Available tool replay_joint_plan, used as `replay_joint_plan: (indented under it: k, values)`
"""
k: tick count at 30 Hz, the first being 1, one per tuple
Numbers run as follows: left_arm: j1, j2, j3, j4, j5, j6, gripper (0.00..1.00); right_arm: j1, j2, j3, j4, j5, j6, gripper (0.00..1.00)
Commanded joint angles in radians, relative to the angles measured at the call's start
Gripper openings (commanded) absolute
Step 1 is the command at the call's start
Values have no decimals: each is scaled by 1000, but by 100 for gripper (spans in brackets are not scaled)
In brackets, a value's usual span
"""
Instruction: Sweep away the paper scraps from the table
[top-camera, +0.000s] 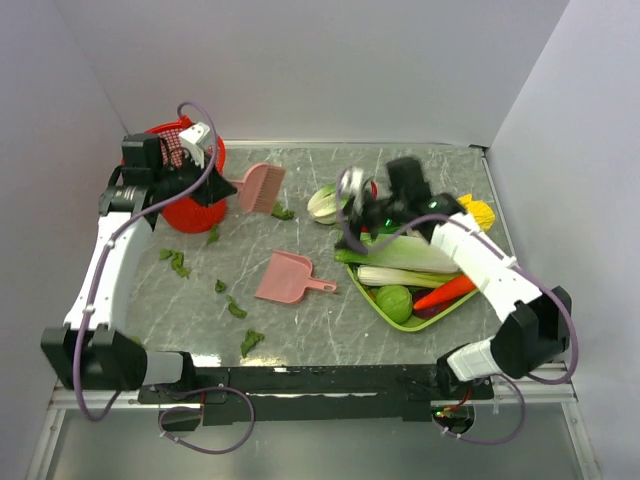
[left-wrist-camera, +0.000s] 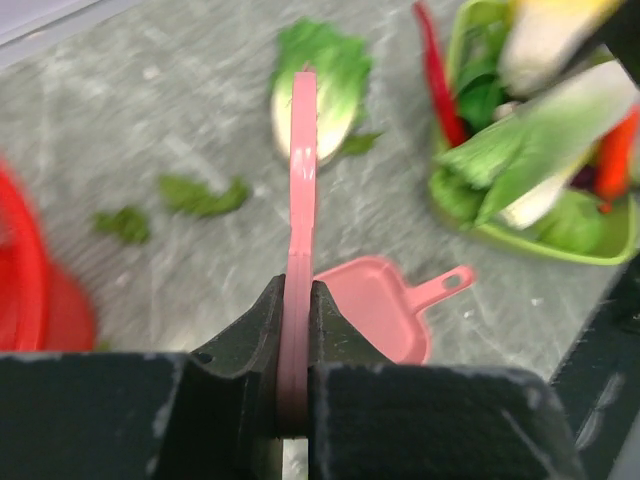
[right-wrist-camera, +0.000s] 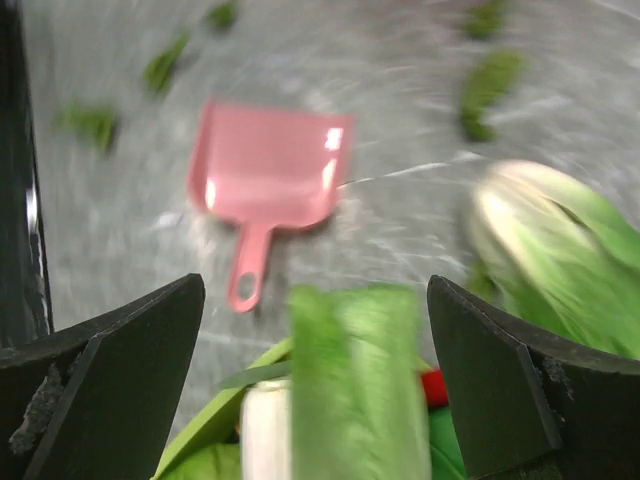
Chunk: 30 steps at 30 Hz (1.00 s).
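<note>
I will lower my right gripper back and to the left in the top view onto the pink dustpan's handle (top-camera: 321, 285) (right-wrist-camera: 250, 268), because it points toward the tray.
Dark green paper scraps (top-camera: 236, 309) lie scattered over the left and middle of the marble table (top-camera: 320, 330), and one scrap (top-camera: 283, 212) sits by the brush. My left gripper (top-camera: 222, 185) is shut on the handle of a pink brush (top-camera: 260, 187), seen edge-on (left-wrist-camera: 300, 200) in the left wrist view between the fingers (left-wrist-camera: 297, 290). The pink dustpan (top-camera: 290, 278) lies flat mid-table, untouched. My right gripper (top-camera: 352, 195) hovers open over the tray's far left end. Its fingers (right-wrist-camera: 315, 290) stand wide apart above a blurred green-white vegetable (right-wrist-camera: 350, 390), gripping nothing.
A red basket (top-camera: 190, 205) stands at the back left, under the left wrist. A pale cabbage (top-camera: 325, 203) lies on the table behind the dustpan. The lime tray (top-camera: 432, 320) on the right holds toy vegetables. White walls close in the back and sides.
</note>
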Motion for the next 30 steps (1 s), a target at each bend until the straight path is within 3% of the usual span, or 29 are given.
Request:
replay_joint_plan:
  k: [1,6,14,21,30]
  values:
    - [-2,-106,-23,-70,-293,70,1,169,-21,-79,-116,113,-415,97]
    - [45,-105,9,-31,-403,31,1,227,82,-27,-94,88,-335,93]
    - [128,-111,-7,74,-340,-266,1,334,335,192,-288,229,-224,89]
    - [139,-140,26,56,-335,-205,1,399,355,142,-245,387,-32,85]
    - [158,-151,63,45,-322,-177,1,423,423,145,-269,539,-3,81]
